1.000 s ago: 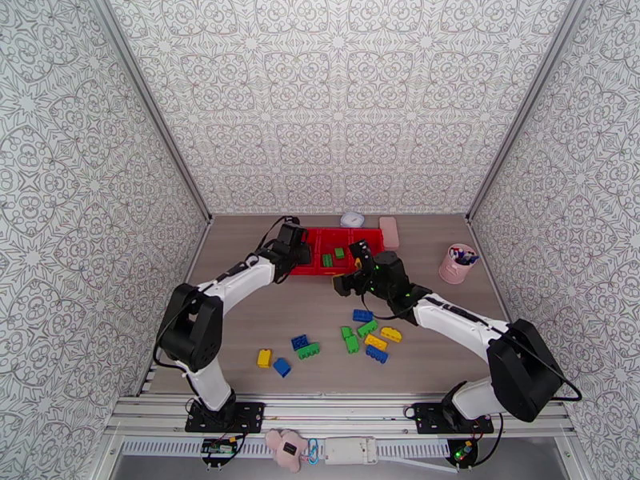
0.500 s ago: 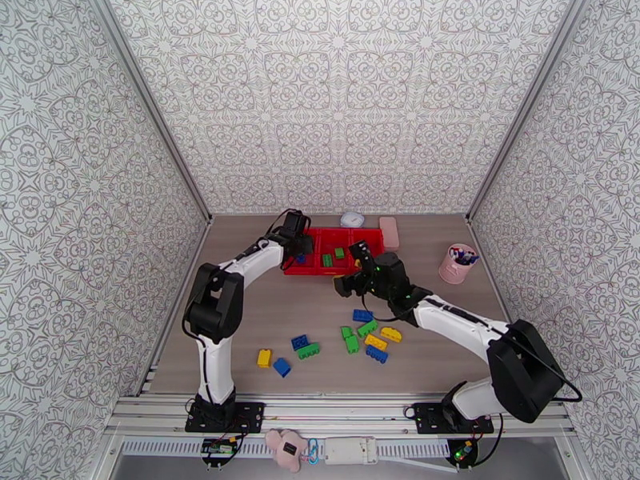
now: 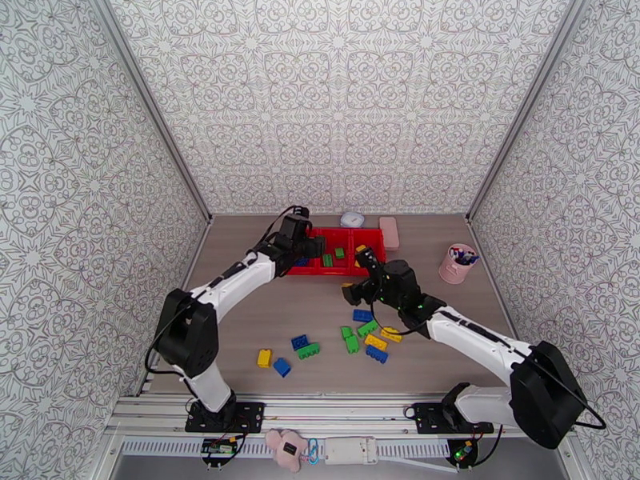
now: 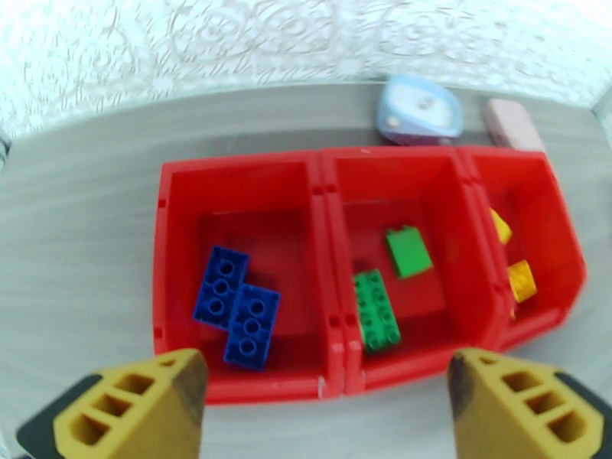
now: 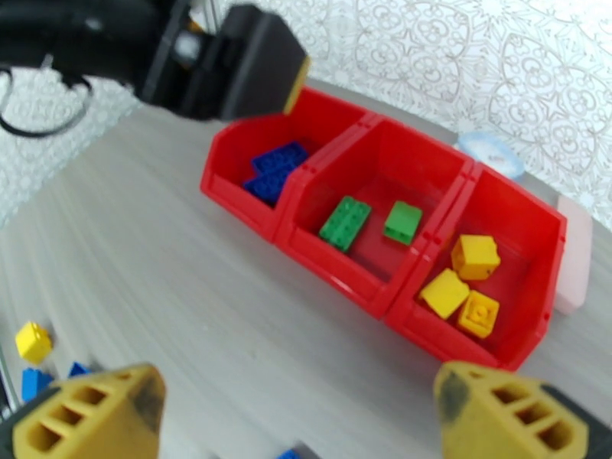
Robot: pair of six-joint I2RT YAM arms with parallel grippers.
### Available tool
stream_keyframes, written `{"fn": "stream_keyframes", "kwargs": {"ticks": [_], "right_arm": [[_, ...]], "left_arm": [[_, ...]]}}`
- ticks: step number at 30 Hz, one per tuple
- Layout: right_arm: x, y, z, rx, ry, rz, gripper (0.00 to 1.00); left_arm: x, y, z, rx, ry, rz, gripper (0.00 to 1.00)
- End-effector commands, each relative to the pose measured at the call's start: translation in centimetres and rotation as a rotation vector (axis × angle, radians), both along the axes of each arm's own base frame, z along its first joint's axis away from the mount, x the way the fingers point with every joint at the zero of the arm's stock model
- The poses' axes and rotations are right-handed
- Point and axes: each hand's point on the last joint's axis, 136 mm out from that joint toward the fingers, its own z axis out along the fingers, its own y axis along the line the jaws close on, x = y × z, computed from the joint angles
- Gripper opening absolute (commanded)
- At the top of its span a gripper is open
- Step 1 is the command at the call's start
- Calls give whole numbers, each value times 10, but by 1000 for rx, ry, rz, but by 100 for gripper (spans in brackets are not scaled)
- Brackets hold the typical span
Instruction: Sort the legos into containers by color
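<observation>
My right gripper draws back and down next onto the ends of the green brick nearest the yellow ones, since it lies loose outside the tray [image 3: 316, 270].
The red three-bin tray [image 3: 316, 270] [image 4: 330, 246] [image 5: 336, 266] stands at the back of the table. Its left bin holds two blue legos [image 4: 239, 306] [image 5: 275, 166], the middle bin two green legos [image 4: 376, 309] [image 5: 346, 222], and the right bin three yellow legos [image 5: 474, 256] [image 4: 522, 280]. My left gripper [image 3: 298, 238] [image 4: 325, 411] [image 5: 229, 63] hovers open and empty over the left bin's near edge. In front of the right bin, my right gripper [image 3: 352, 290] [image 5: 298, 422] is open and empty. Several loose legos [image 3: 362, 315] lie on the table nearer to me.
Blue, green and yellow bricks are scattered between a yellow one [image 3: 264, 358] at the left and another yellow one at the right. A pink pen cup [image 3: 458, 264] stands right of the tray. A pink case [image 3: 390, 232] and a small round white object [image 3: 352, 220] sit behind it.
My right gripper has drawn back from the right bin toward the near side. The left gripper has lifted off the left bin, where blue bricks now show.
</observation>
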Motion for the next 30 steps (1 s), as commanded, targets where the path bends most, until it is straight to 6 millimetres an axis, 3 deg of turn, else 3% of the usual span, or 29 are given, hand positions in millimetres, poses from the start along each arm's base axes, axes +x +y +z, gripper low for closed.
{"fn": "stream_keyframes", "kwargs": {"ticks": [1, 8, 13, 16, 20, 26, 30], "right_arm": [[-13, -10, -9, -65, 19, 8, 97], [-23, -20, -13, -50, 140, -81, 96], [-26, -28, -23, -85, 242, -173, 95], [-30, -34, -29, -105, 295, -227, 96], [-39, -39, -51, -149, 380, -255, 96], [-66, -27, -80, -355, 465, -53, 96], [-71, -36, -99, -492, 493, -20, 96]], "left_arm": [[-32, -1, 4, 63, -32, -78, 92], [-123, -25, 38, 99, -88, -302, 99], [-166, -35, 49, 66, -122, -448, 100], [-183, -42, 48, 51, -133, -545, 100], [-202, -56, 33, 56, -135, -692, 100], [-230, -75, 11, 20, -117, -889, 100], [-238, -77, -3, 15, -189, -953, 100]]}}
